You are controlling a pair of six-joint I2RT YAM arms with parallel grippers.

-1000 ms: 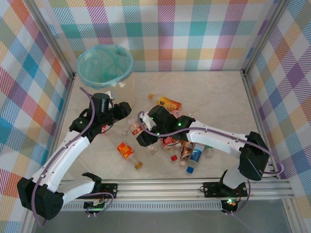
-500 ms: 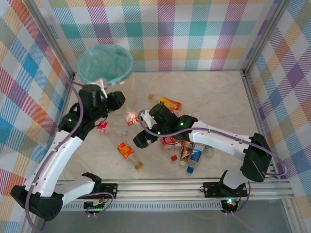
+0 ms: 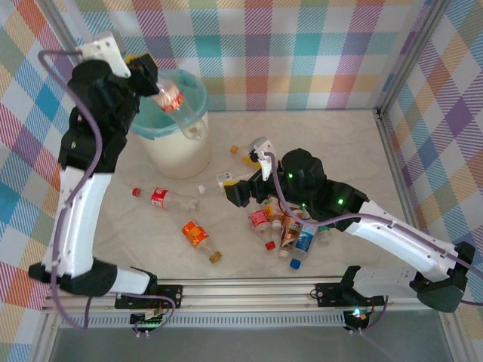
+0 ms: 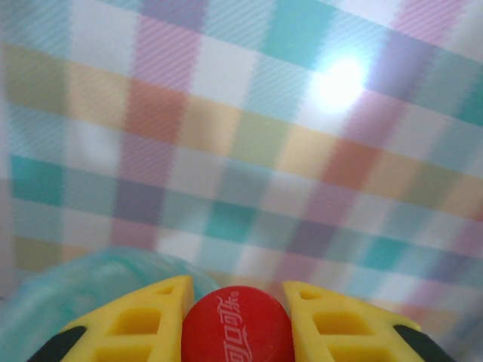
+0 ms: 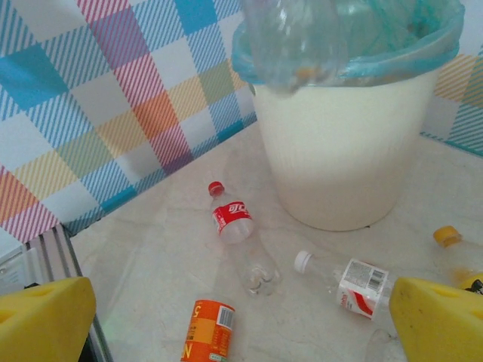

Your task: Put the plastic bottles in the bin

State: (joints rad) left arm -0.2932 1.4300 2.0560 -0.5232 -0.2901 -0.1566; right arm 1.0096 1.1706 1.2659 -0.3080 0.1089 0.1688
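Next, my left gripper lowers toward the bin's opening (image 4: 124, 285) below it and releases the bottle's red cap (image 4: 236, 324), because the bottle's bottom still hangs over the teal bag's rim.
My left gripper (image 3: 151, 75) is raised high at the far left, shut on the red cap (image 4: 236, 324) of a clear red-labelled plastic bottle (image 3: 178, 102). That bottle hangs tilted over the mouth of the bin (image 3: 179, 151), and its clear base (image 5: 298, 38) shows above the teal bag's rim (image 5: 392, 56). My right gripper (image 3: 247, 175) hovers open over mid-table with nothing between its yellow fingers (image 5: 47, 317). On the table below lie a red-labelled bottle (image 5: 241, 234), a white-capped bottle (image 5: 355, 283) and an orange-labelled bottle (image 5: 207, 332).
A heap of several more bottles (image 3: 287, 226) lies under the right arm, and an orange bottle (image 3: 253, 157) lies behind it. Plaid walls close off the left, back and right. The arms' rail runs along the near edge.
The left arm has lifted its bottle from the table up to above the bin. The right gripper has opened wide, risen and drawn back to the right.
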